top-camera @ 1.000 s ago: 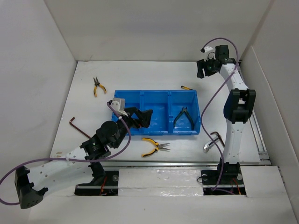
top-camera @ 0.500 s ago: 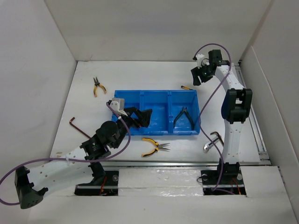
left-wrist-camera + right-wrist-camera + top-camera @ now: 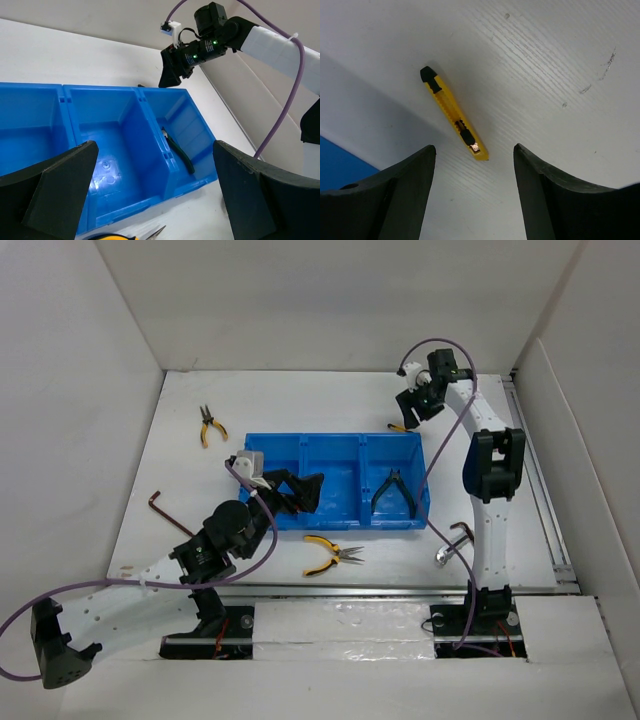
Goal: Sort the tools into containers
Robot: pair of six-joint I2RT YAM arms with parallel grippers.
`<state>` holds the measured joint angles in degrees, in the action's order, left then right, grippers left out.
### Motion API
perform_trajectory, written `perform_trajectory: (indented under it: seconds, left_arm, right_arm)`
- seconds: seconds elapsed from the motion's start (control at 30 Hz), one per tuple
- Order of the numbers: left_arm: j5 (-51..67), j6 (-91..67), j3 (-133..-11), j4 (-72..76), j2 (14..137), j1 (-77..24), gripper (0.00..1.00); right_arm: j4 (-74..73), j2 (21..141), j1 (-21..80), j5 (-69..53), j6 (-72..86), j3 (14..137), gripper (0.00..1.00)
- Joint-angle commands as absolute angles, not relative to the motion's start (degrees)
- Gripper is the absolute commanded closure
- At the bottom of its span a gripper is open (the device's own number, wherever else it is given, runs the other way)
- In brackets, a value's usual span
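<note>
My right gripper moves down onto the yellow end of the yellow-and-black stick tool (image 3: 407, 430) next, since the yellow end already points into the gap between my open fingers.
The blue three-compartment tray (image 3: 330, 436) lies mid-table. Dark green pliers (image 3: 393, 492) lie in its right compartment, also seen in the left wrist view (image 3: 179, 151). My right gripper (image 3: 412, 405) is open and hovers over the yellow-and-black stick tool (image 3: 398, 427) behind the tray's right end. In the right wrist view the stick tool (image 3: 452, 114) lies on the table just ahead of the open gripper (image 3: 474, 165). My left gripper (image 3: 300, 490) is open and empty over the tray's left front part (image 3: 155, 170). Yellow pliers (image 3: 330, 553) lie in front of the tray.
More yellow pliers (image 3: 207, 425) lie at the far left. A dark hex key (image 3: 160, 505) lies left of the tray. Another hex key (image 3: 463, 532) and a silver piece (image 3: 445, 555) lie by the right arm. White walls enclose the table.
My right gripper has swung left and down toward the stick tool behind the tray. The left arm has barely moved.
</note>
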<state>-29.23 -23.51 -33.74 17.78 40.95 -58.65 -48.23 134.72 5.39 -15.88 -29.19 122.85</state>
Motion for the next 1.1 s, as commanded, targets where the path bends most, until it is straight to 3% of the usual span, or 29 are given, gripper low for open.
perform_trajectory:
  seconds: [0.0, 0.3, 0.67, 0.97, 1.07]
  left_arm:
    - [-30.5, -24.08, -33.14, 19.78, 39.82, -58.54, 0.01]
    - [-31.11, -24.08, -32.96, 19.78, 39.11, -58.54, 0.01]
    - [-31.64, -24.26, -32.43, 19.6, 37.36, -58.54, 0.01]
    - [-31.82, -24.43, -32.26, 19.51, 36.48, -58.54, 0.01]
    - [-31.73, -24.52, -32.17, 19.42, 36.12, -58.54, 0.01]
  right_arm:
    - [-51.06, 136.93, 6.15, -12.75, -28.39, 127.43, 0.31]
    - [-53.44, 140.36, 6.15, -12.04, -28.3, 130.16, 0.32]
    - [-58.97, 145.37, 5.1, -15.03, -28.21, 136.58, 0.41]
    - [-62.05, 147.66, 4.57, -14.94, -27.51, 139.75, 0.4]
    - [-62.49, 148.53, 4.57, -13.98, -26.72, 141.14, 0.46]
